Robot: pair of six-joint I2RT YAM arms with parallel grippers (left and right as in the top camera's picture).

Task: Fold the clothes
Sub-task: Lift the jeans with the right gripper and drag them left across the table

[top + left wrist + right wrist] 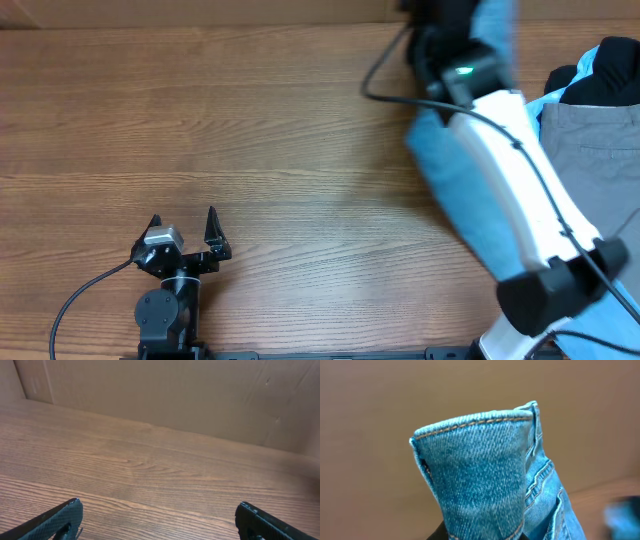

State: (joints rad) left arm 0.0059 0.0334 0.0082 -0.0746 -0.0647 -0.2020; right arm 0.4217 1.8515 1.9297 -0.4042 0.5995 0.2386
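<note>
I need to sweep my right gripper across and down to release the jeans (468,205), since the bare wood lies below it and to its left in the overhead view.
The clothes in hand are light-blue denim jeans (468,205). They hang lifted off the table under my right arm, from the far edge down toward the front right. My right gripper (443,22) is up at the far edge, shut on the jeans. In the right wrist view a stitched denim edge (475,475) fills the middle and hides the fingers. My left gripper (185,232) rests near the front left of the table, far from the jeans. In the left wrist view the left gripper (159,506) is open with only bare wood between its fingers.
Grey trousers (600,160) lie at the right edge, with a black garment (612,78) and a pale blue one (558,96) behind them. A brown cardboard wall (165,395) stands along the table's far side. The wooden table (250,130) stretches left of the right arm.
</note>
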